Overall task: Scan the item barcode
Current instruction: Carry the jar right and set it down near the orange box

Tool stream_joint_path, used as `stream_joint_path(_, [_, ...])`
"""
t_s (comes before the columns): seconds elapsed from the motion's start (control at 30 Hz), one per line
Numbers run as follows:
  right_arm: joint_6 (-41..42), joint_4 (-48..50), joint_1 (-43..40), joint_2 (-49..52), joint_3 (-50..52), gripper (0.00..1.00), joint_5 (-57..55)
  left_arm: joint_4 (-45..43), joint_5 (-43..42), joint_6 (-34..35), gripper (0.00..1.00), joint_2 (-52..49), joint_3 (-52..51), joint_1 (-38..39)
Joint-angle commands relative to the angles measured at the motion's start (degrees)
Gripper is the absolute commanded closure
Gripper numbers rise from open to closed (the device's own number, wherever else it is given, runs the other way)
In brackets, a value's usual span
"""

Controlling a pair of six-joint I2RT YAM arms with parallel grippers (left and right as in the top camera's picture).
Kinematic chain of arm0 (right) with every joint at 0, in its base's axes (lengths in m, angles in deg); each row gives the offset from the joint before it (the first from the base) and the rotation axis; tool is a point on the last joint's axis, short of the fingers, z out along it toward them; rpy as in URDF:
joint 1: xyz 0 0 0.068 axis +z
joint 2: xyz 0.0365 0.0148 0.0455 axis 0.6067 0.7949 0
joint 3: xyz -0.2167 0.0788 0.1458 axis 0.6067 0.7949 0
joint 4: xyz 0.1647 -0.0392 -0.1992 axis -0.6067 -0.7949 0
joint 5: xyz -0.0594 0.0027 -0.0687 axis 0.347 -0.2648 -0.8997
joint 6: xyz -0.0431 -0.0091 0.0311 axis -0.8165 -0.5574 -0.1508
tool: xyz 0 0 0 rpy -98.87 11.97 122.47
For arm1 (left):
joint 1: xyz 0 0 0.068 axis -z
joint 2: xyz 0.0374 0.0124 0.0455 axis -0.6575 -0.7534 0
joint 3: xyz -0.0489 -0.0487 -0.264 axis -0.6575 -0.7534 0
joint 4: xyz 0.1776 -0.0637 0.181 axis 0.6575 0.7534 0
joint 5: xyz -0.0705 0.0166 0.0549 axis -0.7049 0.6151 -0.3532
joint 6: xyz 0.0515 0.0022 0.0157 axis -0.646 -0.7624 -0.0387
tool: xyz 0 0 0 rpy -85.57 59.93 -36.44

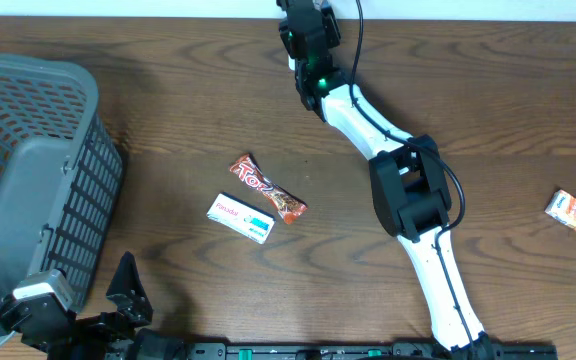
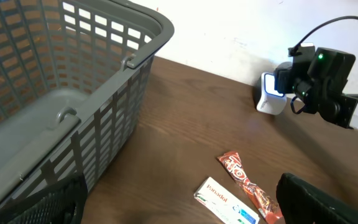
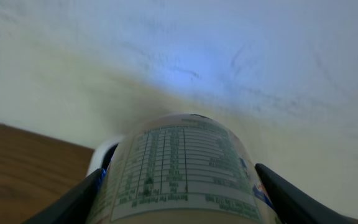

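Next, the right gripper swings to the right in the overhead view, back and down, and releases the container on the clear tabletop beside the orange packet.
The item is a pale round container printed with a nutrition table; no barcode shows on the side I see. My right gripper is shut on it, a dark finger on each side, holding it up close to the cream wall. In the overhead view this gripper is at the table's far edge. Just behind the container stands a white block with a blue glow. My left gripper hangs open at the near left, by the basket, holding nothing.
A grey plastic basket fills the left side. Mid-table lie a red chocolate bar and a white Panadol box. A small orange packet lies far right. The right arm stretches across the table.
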Motion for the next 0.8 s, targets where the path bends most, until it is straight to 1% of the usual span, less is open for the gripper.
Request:
stream_joint_path(0.0, [-1.5, 0.4, -0.3, 0.0, -0.2, 0.44, -0.9, -0.2, -0.3, 0.1, 0.03, 0.0, 0.0, 0.0])
stream_joint_path(0.1, [-1.5, 0.2, -0.1, 0.0, -0.3, 0.44, -1.9, -0.2, -0.3, 0.1, 0.03, 0.0, 0.0, 0.0])
stream_joint_path(0.2, [-1.5, -1.6, -0.1, -0.9, -0.3, 0.44, -6.2, -0.2, -0.3, 0.1, 0.03, 0.0, 0.0, 0.0])
stream_joint_path(0.37, [-1.7, -9.5, -0.4, -5.9, -0.3, 0.44, -10.0, -0.2, -0.3, 0.1, 0.03, 0.0, 0.0, 0.0])
stream_joint_path(0.43, [-1.7, -14.3, -0.5, -8.6, -0.3, 0.41, -11.0, -0.2, -0.3, 0.1, 0.03, 0.0, 0.0, 0.0])
stream_joint_path(0.5, [-1.4, -20.4, -0.8, -11.5, -0.3, 0.34, -12.0, -0.2, -0.3, 0.1, 0.03, 0.0, 0.0, 0.0])
stream_joint_path(0.53, [-0.8, -26.8, -1.2, -13.8, -0.3, 0.34, -13.0, -0.2, -0.3, 0.1, 0.03, 0.0, 0.0, 0.0])
stream_joint_path(0.6, [2.3, -36.4, -2.1, -16.5, -0.3, 0.37, -14.2, -0.2, -0.3, 0.1, 0.03, 0.0, 0.0, 0.0])
stream_joint_path(0.67, [6.8, -46.1, -3.6, -18.7, -0.3, 0.37, -14.4, -0.2, -0.3, 0.1, 0.03, 0.0, 0.0, 0.0])
stream_joint_path(0.73, [14.5, -57.3, -5.9, -20.3, -0.3, 0.40, -14.3, -0.2, -0.3, 0.1, 0.02, 0.0, 0.0, 0.0])
stream_joint_path(0.77, [17.4, -61.4, -7.0, -20.6, -0.3, 0.41, -14.0, -0.2, -0.3, 0.1, 0.03, 0.0, 0.0, 0.0])
